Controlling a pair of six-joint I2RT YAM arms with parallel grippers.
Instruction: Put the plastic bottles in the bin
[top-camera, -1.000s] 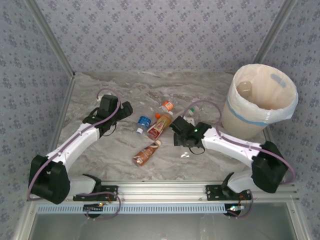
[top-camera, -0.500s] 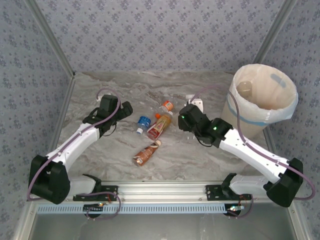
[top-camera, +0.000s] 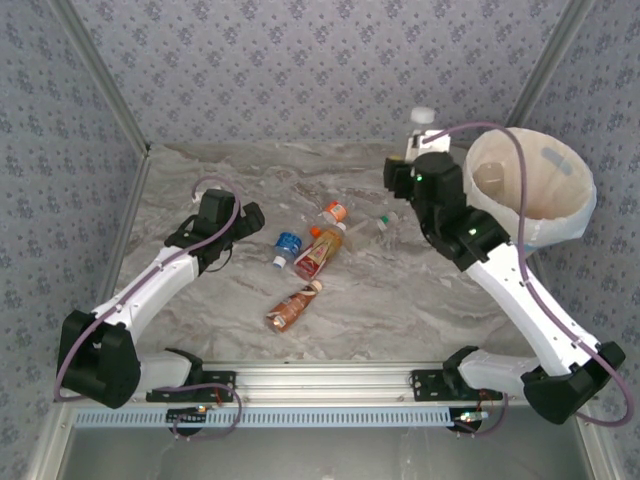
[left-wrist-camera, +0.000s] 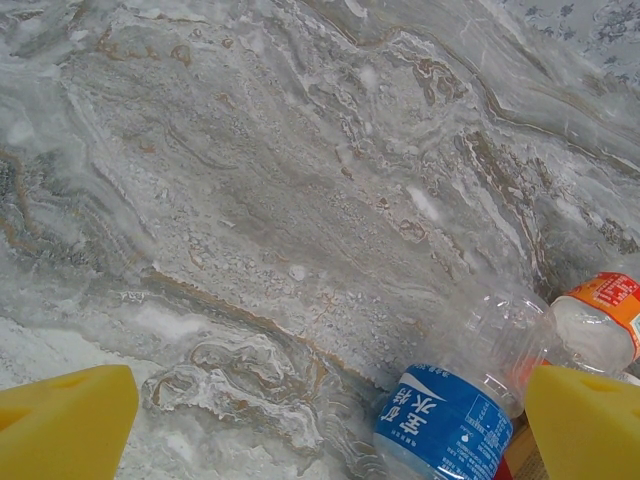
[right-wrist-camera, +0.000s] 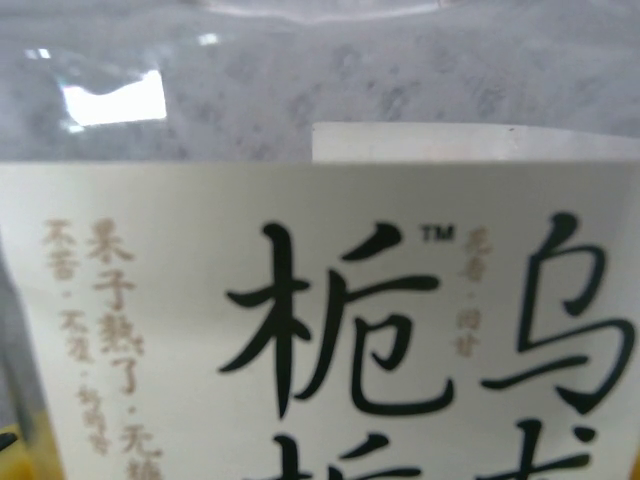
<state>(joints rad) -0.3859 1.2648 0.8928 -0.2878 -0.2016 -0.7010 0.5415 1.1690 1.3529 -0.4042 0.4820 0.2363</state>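
Next, my right gripper swings sideways across the bin's rim, over the bin's opening (top-camera: 532, 182), and releases the bottle, since the bottle still hangs outside that rim.
My right gripper (top-camera: 414, 152) is raised beside the bin's left rim, shut on a plastic bottle (top-camera: 419, 130) with a white cap and a white label. That label (right-wrist-camera: 330, 330) with black characters sits right in front of the right wrist camera. The bin (top-camera: 575, 215), lined with a cream bag, stands at the far right with a pale bottle (top-camera: 490, 178) inside. My left gripper (left-wrist-camera: 330, 420) hangs open low over the table, its yellow fingers (left-wrist-camera: 65, 420) wide apart. A blue-labelled bottle (left-wrist-camera: 445, 425) lies just inside the right finger, an orange-labelled one (left-wrist-camera: 600, 320) beyond it.
Several bottles lie mid-table: a blue-labelled one (top-camera: 288, 243), an orange-capped one (top-camera: 334, 212), a red-labelled one (top-camera: 318, 252), a brown one (top-camera: 293, 308) nearer the front, and a clear one (top-camera: 380, 220). Patterned walls close in the marble table (top-camera: 200, 170) on three sides.
The right arm has lifted the white-labelled bottle from the middle of the table up and back to the bin's left rim. The left arm has not moved.
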